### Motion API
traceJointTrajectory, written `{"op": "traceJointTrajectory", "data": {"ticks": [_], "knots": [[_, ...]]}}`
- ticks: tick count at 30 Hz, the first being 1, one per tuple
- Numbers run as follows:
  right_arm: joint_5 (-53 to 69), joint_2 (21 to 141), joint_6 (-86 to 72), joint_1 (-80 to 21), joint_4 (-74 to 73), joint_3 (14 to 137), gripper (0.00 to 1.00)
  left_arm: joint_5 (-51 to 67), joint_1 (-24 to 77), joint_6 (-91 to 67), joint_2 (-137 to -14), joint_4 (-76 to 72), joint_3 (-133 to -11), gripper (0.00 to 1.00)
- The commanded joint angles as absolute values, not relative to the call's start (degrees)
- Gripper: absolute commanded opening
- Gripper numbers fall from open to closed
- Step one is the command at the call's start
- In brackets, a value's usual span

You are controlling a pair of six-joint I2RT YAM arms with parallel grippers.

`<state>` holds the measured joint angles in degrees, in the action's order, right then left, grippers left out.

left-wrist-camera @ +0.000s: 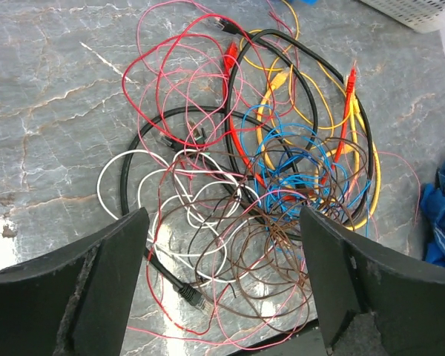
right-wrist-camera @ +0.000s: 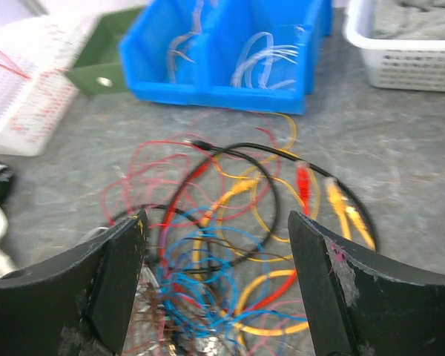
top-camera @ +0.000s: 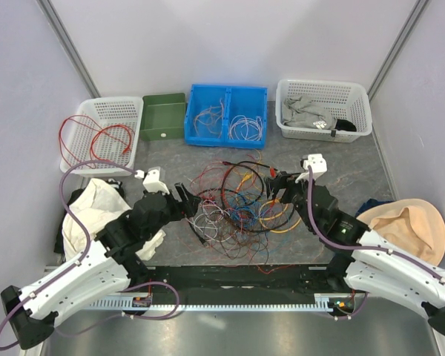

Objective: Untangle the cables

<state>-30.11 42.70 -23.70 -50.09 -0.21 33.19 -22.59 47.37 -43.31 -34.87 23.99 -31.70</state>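
I need to move my right gripper outward and down onto the plug end of the thick red cable (right-wrist-camera: 302, 188), which lies clear at the far edge of the tangle beside yellow plugs.
The cables (top-camera: 237, 200) lie in one loose tangle on the grey table: red, pink, yellow, blue, brown, white and black wires. My left gripper (top-camera: 191, 213) stands at the tangle's left edge. In the left wrist view it (left-wrist-camera: 224, 215) is open above brown and white loops (left-wrist-camera: 230, 245), holding nothing, and a black plug end (left-wrist-camera: 189, 293) lies between the fingers. My right gripper (top-camera: 279, 188) is at the tangle's right edge. In the right wrist view it (right-wrist-camera: 216, 222) is open over blue and yellow wires (right-wrist-camera: 208, 274), gripping none of them.
At the back stand a white basket (top-camera: 78, 141) holding red wires, a green bin (top-camera: 163, 117), a blue bin (top-camera: 228, 93) with sorted wires, and a white basket (top-camera: 360, 111) with cloth. A cream cloth (top-camera: 96, 208) lies left, a beige cloth (top-camera: 408, 222) right.
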Motion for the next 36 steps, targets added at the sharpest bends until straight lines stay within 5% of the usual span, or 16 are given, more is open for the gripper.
{"op": "traceJointTrajectory", "data": {"ticks": [1, 12, 20, 31, 36], "knots": [[-37.6, 47.7, -21.8, -49.9, -5.3, 37.1, 0.84, -24.4, 47.5, -42.3, -35.9, 23.2, -36.3, 0.91], [-24.4, 66.6, -31.4, -33.8, -3.6, 37.0, 0.77, -18.3, 47.5, -43.4, -39.2, 20.0, -34.0, 0.9], [-21.5, 78.8, -30.9, -32.4, 4.0, 39.6, 0.66, -15.0, 47.5, -45.0, -37.8, 18.7, -30.9, 0.88], [-23.0, 85.6, -27.2, -31.3, 9.1, 43.4, 0.63, -15.9, 47.5, -45.2, -35.4, 18.3, -29.4, 0.86], [-21.9, 89.4, -26.5, -31.0, 9.2, 46.2, 0.42, -15.6, 47.5, -45.9, -35.0, 18.4, -28.7, 0.86]]}}
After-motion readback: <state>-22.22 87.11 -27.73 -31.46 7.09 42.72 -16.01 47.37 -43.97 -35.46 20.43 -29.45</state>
